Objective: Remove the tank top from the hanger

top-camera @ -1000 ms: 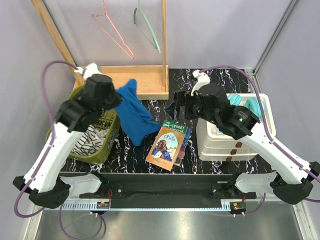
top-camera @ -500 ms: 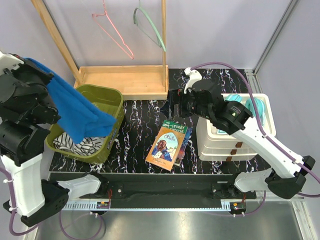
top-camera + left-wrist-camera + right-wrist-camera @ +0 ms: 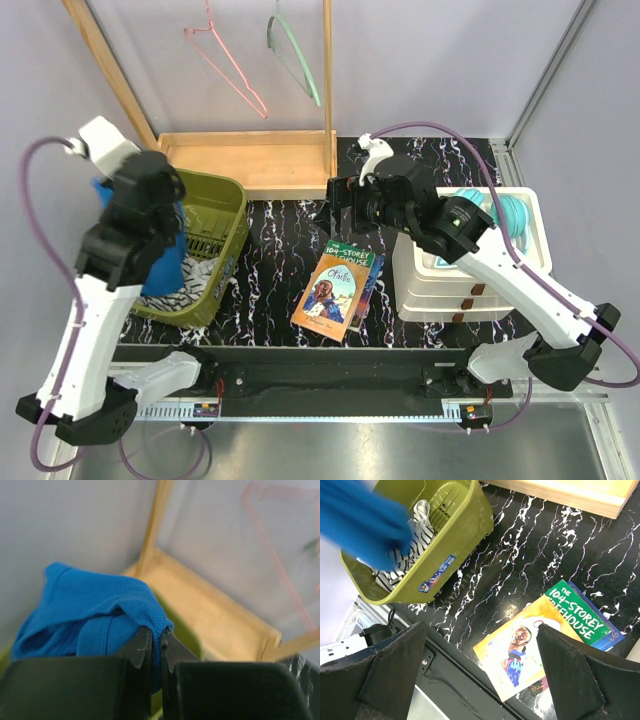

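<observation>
The blue tank top should go into the olive-green basket below my left gripper, as striped cloth already lies there. My left gripper needs to move down toward the basket next and release the tank top inside.
The blue tank top (image 3: 95,607) is off the hangers and pinched between the jaws of my left gripper (image 3: 156,636). In the top view it (image 3: 170,256) hangs beside my left wrist over the olive-green basket (image 3: 226,212), mostly hidden by the arm. It shows blurred in the right wrist view (image 3: 365,522) above the basket (image 3: 447,567). The pink hanger (image 3: 226,62) and the green hanger (image 3: 297,56) hang bare on the wooden rack. My right gripper (image 3: 480,667) is wide open and empty above the books (image 3: 540,630).
The basket holds striped black-and-white cloth (image 3: 175,292). The rack's wooden base (image 3: 255,160) lies behind the basket. Three books (image 3: 337,285) lie mid-table. A white drawer unit (image 3: 455,285) with teal items (image 3: 503,212) on top stands at the right.
My left arm swung the tank top from mid-table out to the far left and has now come back over the basket. My right arm shifted slightly to the left.
</observation>
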You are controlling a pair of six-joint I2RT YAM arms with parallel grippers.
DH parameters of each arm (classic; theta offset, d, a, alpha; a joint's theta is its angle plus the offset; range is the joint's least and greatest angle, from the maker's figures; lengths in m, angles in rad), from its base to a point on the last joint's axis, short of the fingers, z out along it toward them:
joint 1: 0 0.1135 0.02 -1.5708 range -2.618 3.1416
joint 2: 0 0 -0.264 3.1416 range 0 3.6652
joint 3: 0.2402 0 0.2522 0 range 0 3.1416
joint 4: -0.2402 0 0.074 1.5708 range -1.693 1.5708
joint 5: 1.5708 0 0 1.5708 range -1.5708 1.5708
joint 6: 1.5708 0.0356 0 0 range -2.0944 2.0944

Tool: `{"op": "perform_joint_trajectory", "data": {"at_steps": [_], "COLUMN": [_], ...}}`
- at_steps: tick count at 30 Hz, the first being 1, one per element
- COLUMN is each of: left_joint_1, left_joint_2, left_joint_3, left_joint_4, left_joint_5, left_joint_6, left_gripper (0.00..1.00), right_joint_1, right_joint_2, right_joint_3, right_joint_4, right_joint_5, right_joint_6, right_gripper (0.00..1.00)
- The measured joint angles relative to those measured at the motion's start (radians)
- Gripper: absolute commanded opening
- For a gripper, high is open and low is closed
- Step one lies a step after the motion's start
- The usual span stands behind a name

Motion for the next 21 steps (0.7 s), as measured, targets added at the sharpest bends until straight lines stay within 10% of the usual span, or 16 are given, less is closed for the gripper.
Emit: {"op": "perform_joint_trajectory", "data": {"at_steps": [5,10,18,21], "left_joint_1": [0.141,0.333,0.362,0.363], "left_joint_2": [-0.084,-0.109,-0.092,-0.084], "left_joint_3": [-0.333,-0.331,-0.268,-0.269], "left_joint_4": [-0.23,-0.332,-0.332,-0.34], "left_joint_5": [0.227,0.408,0.516,0.544], "left_joint_6": [-0.364,-0.489,-0.526,-0.523], "left_gripper": [0.03,0.07,0.94,0.99], "right_joint_1": [0.0,0.0,0.0,0.0], "right_joint_2": [0.019,0.036,0.043,0.042], "right_joint_3": [0.0,0.0,0.0,0.0], "right_joint_4": [0.0,0.0,0.0,0.0], "right_joint_5": [-0.032,-0.055,-0.071,-0.069], "right_joint_6": [0.002,0.002,0.015,0.019], "right_gripper": [1.0,1.0,1.0,1.0]}}
